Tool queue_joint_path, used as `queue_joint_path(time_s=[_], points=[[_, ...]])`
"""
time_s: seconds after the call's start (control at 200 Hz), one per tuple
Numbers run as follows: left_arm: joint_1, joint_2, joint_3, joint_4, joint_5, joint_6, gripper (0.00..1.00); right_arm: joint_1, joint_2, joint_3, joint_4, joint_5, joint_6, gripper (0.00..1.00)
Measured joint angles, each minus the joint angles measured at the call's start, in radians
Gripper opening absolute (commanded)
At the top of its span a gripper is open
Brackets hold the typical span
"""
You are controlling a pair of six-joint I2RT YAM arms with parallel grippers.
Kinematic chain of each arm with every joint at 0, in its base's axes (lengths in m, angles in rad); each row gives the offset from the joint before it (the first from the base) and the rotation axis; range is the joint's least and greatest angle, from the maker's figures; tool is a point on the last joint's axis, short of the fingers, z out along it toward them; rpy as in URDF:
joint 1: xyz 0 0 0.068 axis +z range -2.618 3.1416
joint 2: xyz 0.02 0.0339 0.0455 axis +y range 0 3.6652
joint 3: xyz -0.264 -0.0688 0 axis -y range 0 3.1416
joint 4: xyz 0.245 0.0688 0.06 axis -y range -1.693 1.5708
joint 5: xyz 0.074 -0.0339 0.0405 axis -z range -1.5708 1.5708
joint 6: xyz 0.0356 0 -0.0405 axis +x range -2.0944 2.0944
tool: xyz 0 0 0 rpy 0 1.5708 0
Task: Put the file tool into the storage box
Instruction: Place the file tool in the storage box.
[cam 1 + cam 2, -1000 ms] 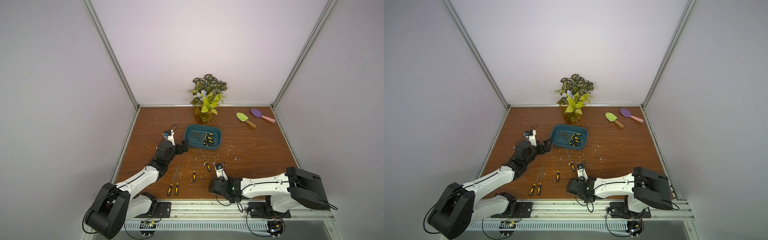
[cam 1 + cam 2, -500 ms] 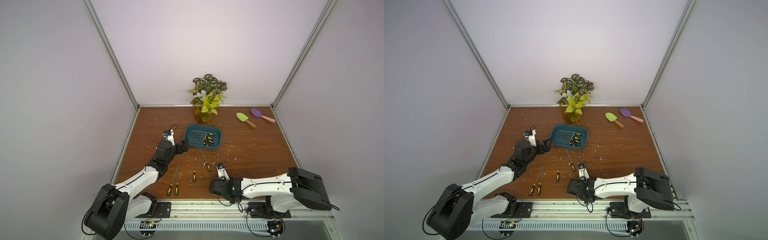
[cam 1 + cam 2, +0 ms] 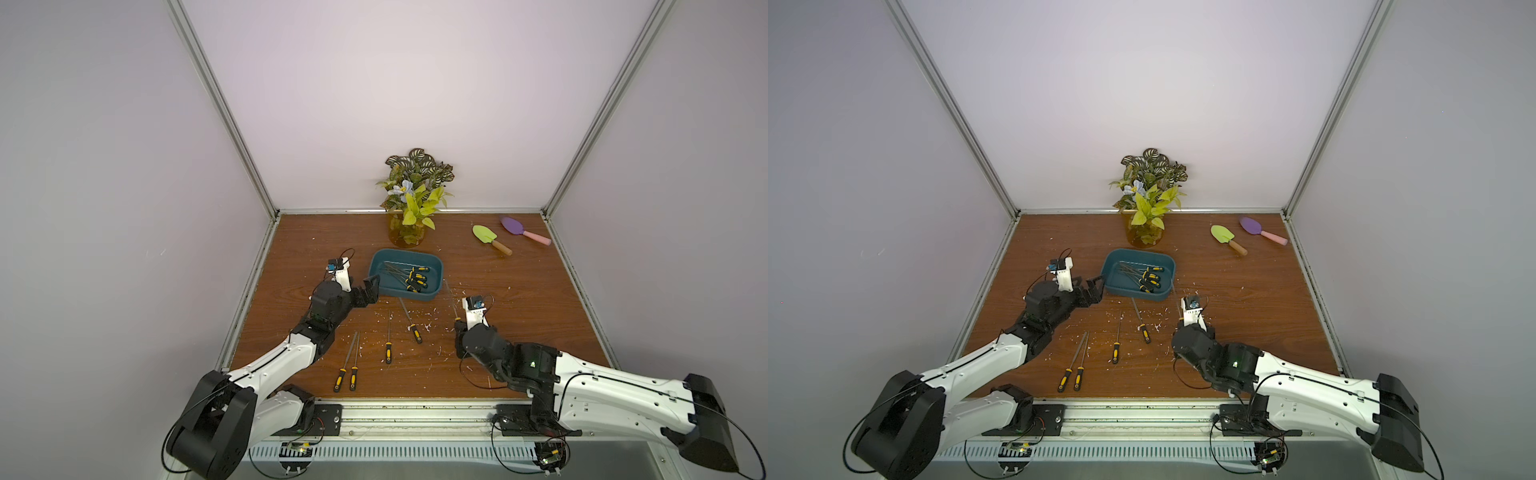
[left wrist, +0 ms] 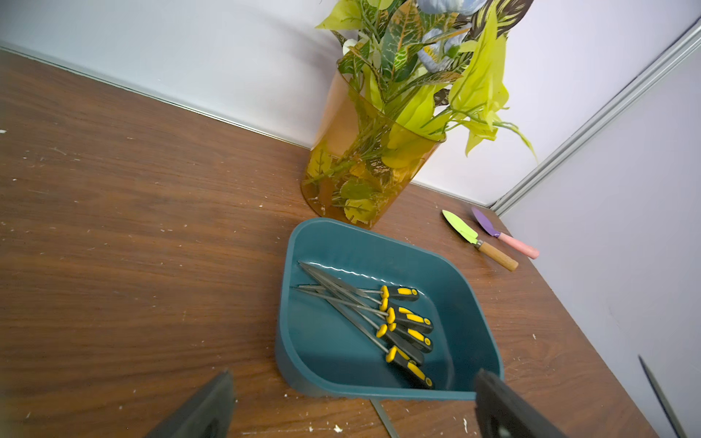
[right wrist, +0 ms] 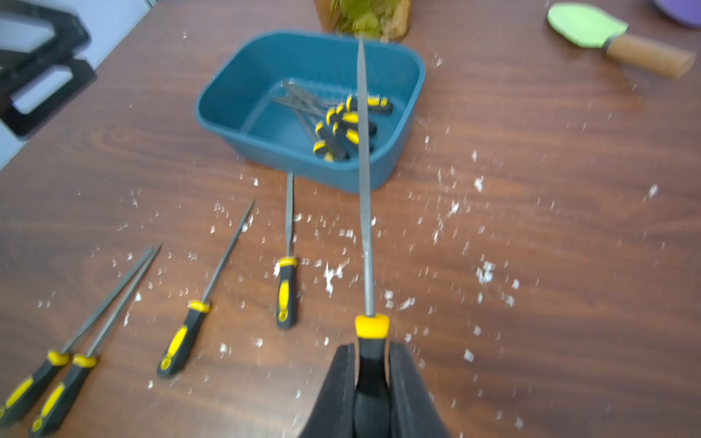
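Next, the right gripper moves outward over the teal storage box (image 3: pixel 411 296), turns, lowers and releases the file onto the bunched handles, as the other files lie there.
The teal storage box (image 3: pixel 411 296) (image 3: pixel 1144 296) sits mid-table with several yellow-and-black files (image 3: pixel 415 277) inside. My right gripper (image 5: pixel 372 347) (image 3: pixel 457 328) is shut on the handle of one file tool (image 5: pixel 363 189), held off the table with its shaft pointing over the box (image 5: pixel 265 76). My left gripper (image 4: pixel 354 379) (image 3: pixel 368 291) stands open just outside the box's (image 4: pixel 333 341) left end, holding nothing. One file (image 3: pixel 409 322) lies in front of the box, a second (image 3: pixel 388 340) lies left of it, and a pair (image 3: pixel 347 365) lies further left.
An amber vase of leaves (image 3: pixel 407 235) stands right behind the box. A green trowel (image 3: pixel 490 239) and a purple trowel (image 3: pixel 523 230) lie at the back right. White shavings (image 5: pixel 447 212) are scattered over the wooden table. Walls enclose three sides.
My right gripper has shut on a file's handle, lifted it off the table and moved right. The left arm has barely moved.
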Motion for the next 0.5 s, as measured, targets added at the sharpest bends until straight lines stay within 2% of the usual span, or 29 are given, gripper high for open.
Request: queue_joint_path(time_s=[0.135,0.355,0.495], points=[[0.000,0.000,-0.003,0.006,-0.005,0.006,1.00,-0.132,0.090,0.078,0.092,-0.143,-0.207,0.00],[0.000,-0.012,-0.018,0.008,-0.026,0.013,1.00,-0.328,0.310,0.232,0.264,-0.441,-0.509,0.00],[0.000,-0.040,-0.027,0.008,-0.047,0.019,1.00,-0.414,0.455,0.287,0.338,-0.588,-0.676,0.00]])
